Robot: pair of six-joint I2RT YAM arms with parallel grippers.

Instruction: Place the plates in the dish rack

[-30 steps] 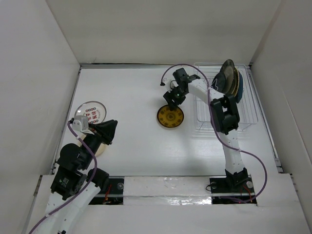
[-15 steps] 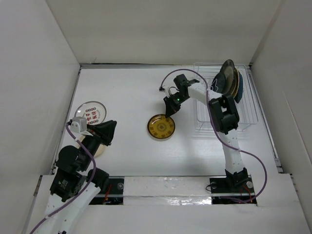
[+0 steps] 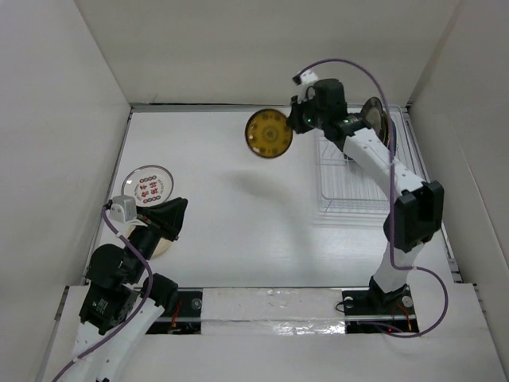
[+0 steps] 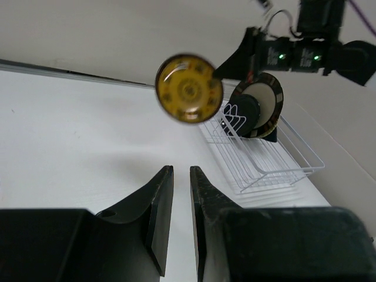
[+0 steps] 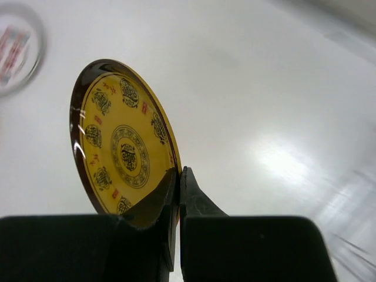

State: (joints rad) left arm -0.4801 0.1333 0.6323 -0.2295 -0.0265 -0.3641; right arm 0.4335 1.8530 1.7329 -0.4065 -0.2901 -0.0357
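The right gripper moves to the right in the top view next, lowers over the dish rack's bare wires beside the dark plate and releases its yellow-patterned plate.
A yellow-patterned plate (image 3: pixel 268 133) (image 5: pixel 117 147) (image 4: pixel 189 88) hangs on edge in the air over the far middle of the table, left of the dish rack (image 3: pixel 366 179) (image 4: pixel 258 167). My right gripper (image 3: pixel 291 126) (image 5: pixel 178 171) is shut on its rim. Several plates (image 3: pixel 374 121) (image 4: pixel 262 107) stand upright at the far end of the white wire rack. My left gripper (image 3: pixel 173 215) (image 4: pixel 181 169) hovers at the near left, its jaws a narrow gap apart with nothing between them. A white plate with red marks (image 3: pixel 149 183) lies flat beside it, and a cream plate (image 3: pixel 165 243) shows partly under it.
White walls enclose the table on the left, back and right. The right arm (image 3: pixel 382 159) stretches over the rack from its near edge. The near part of the rack holds only bare prongs.
My right gripper closed on the yellow plate where it lay on the table, lifted it and carried it up and back, tipping it on edge. The left arm barely moved.
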